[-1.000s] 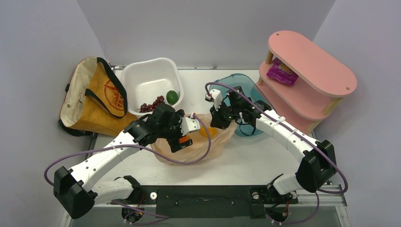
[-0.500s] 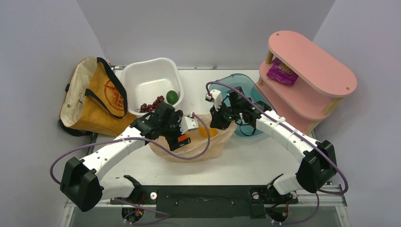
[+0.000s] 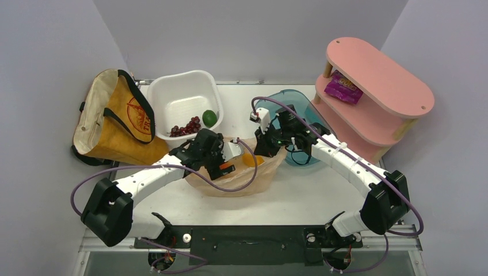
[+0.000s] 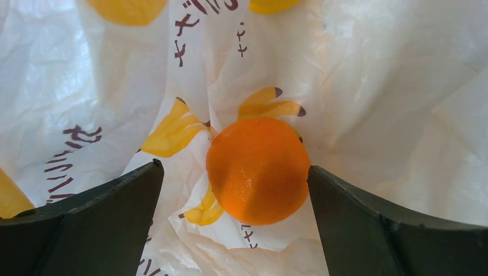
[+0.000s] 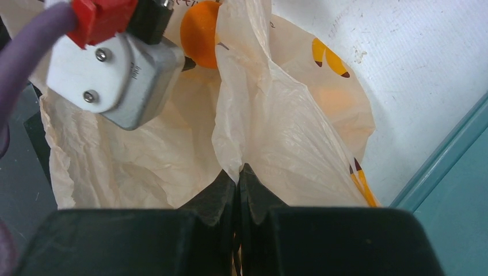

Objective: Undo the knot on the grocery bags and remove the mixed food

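Note:
The orange still lies below my left gripper's open fingers, so they should go farther down in the bag (image 3: 253, 178) over its round sides and close on them.
The thin peach plastic bag (image 3: 253, 178) lies open at the table's middle. An orange (image 4: 257, 169) sits inside it, also seen from above (image 3: 251, 160) and in the right wrist view (image 5: 199, 30). My left gripper (image 4: 233, 190) is open inside the bag, its fingers still above the orange, not yet down at its sides. My right gripper (image 5: 237, 175) is shut on a fold of the bag's rim (image 5: 247, 109) and holds it up. The yellow canvas tote (image 3: 115, 118) lies at the far left. Grapes (image 3: 185, 127) and a green fruit (image 3: 210, 118) lie in the white tub (image 3: 181, 103).
A teal tub (image 3: 299, 115) stands behind my right arm. A pink two-tier shelf (image 3: 374, 92) at the right holds a purple snack packet (image 3: 343, 88). My left wrist's white housing (image 5: 115, 75) shows in the right wrist view.
My left arm has stretched forward and its gripper has gone deeper into the plastic bag, towards the orange. My right gripper has held the bag's rim in place.

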Robot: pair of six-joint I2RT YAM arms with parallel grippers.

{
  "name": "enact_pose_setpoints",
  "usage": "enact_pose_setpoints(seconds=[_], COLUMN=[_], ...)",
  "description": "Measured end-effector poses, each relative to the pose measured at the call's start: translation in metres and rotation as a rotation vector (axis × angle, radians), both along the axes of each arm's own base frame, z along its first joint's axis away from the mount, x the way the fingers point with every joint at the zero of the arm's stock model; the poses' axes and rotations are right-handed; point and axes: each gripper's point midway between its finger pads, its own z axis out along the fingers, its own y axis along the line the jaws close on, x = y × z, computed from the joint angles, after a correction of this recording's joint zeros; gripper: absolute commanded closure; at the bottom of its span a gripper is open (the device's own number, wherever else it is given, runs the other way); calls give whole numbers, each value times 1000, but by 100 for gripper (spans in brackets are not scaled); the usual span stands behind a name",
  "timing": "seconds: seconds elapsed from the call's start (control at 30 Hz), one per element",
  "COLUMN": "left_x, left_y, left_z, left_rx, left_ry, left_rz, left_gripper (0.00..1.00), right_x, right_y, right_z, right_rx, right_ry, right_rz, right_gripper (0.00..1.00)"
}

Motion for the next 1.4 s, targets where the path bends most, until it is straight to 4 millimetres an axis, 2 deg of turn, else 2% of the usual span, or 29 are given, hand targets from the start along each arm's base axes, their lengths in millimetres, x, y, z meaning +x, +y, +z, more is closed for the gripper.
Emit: enact_pose_setpoints(seconds=[0.13, 0.27, 0.33, 0.4, 0.43, 0.47, 0.5, 0.57, 0.6, 0.67, 0.73, 0.97, 1.1, 1.17, 1.23, 1.33, 1.4], left_x=[1, -8, -14, -19, -20, -20, -21, -22, -24, -26, -28, -28, -33, -31, -14, 30, 65], left_y=[-2, -2, 0, 2, 3, 2, 2, 2, 2, 0, -7, -53, -64, -59, -45, -8, 24], left_z=[-13, -39, -52, -61, -64, -65, -65, -64, -62, -49, -26, 121, 165, 175, 183, 185, 180], left_rx=[8, 42, 62, 79, 84, 81, 78, 75, 66, 29, -35, -390, -487, -522, -561, -596, -603], left_ry=[-3, 46, 73, 96, 105, 108, 111, 117, 120, 115, 94, -41, -23, 11, 44, 54, 57], left_rz=[-3, -20, -27, -32, -32, -33, -28, -19, -16, -8, -11, -82, -94, -59, 30, 224, 374], left_gripper=[3, 3, 8, 19, 40, 51, 67, 79, 81, 82, 83, 85, 86, 86, 87, 87, 88], right_x=[-1, 0, 0, 0, 1, 1, 1, 2, 2, 3, 4, 7, 10, 11, 12, 13, 15], right_y=[2, 3, 3, 2, 2, 2, 2, 1, 1, 0, 0, -3, -5, -6, -7, -8, -8], right_z=[-2, -7, -9, -10, -10, -10, -10, -11, -11, -11, -12, -13, -14, -14, -15, -15, -15], right_rx=[-2, -10, -15, -17, -19, -20, -22, -26, -27, -32, -37, -53, -64, -68, -74, -83, -91], right_ry=[8, 19, 22, 19, 16, 13, 9, 3, 1, -4, -10, -26, -36, -41, -50, -73, -95], right_rz=[3, 4, 5, 7, 10, 12, 14, 15, 16, 15, 15, 7, -5, -7, -5, 13, 31], right_gripper=[100, 100, 100, 100, 100, 100, 100, 100, 100, 100, 100, 100, 100, 100, 100, 100, 100])
